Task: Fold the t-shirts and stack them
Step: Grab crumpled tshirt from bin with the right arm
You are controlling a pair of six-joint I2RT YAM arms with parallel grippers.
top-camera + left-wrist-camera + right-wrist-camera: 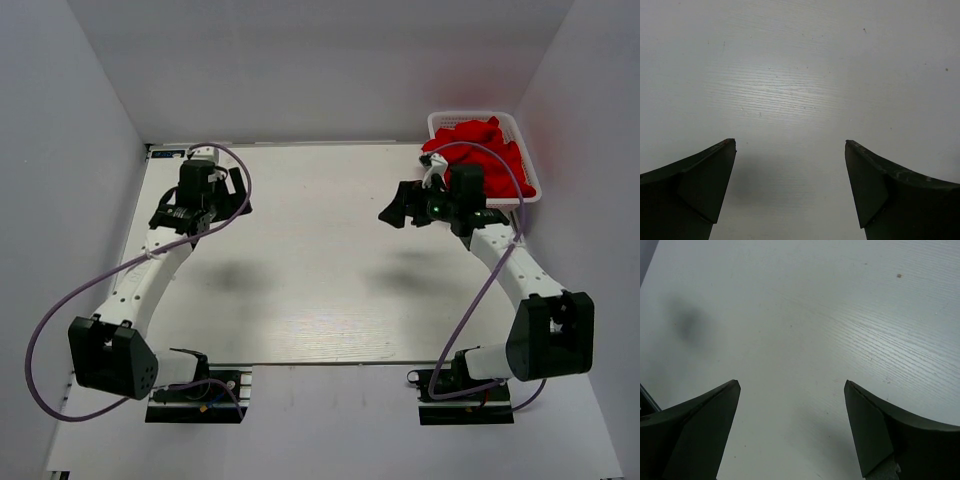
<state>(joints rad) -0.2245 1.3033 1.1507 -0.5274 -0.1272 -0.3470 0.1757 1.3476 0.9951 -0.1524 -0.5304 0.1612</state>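
Note:
The robot will next move its right gripper outward over the red t-shirts (pixel 490 148) in the basket (pixel 450 118), then down onto a far fold.
Red t-shirts (pixel 490 148) lie crumpled in a white basket (pixel 450 118) at the table's far right corner. My right gripper (pixel 398 212) is open and empty, held above the table just left of the basket. In the right wrist view it (pixel 790 385) shows only bare white table between its fingers. My left gripper (pixel 237 192) is open and empty above the far left of the table. In the left wrist view it (pixel 790 144) also shows only bare table. No shirt lies on the table.
The white table (pixel 320 260) is walled by grey panels at the back and both sides. Purple cables loop along both arms. The arm bases sit at the near edge.

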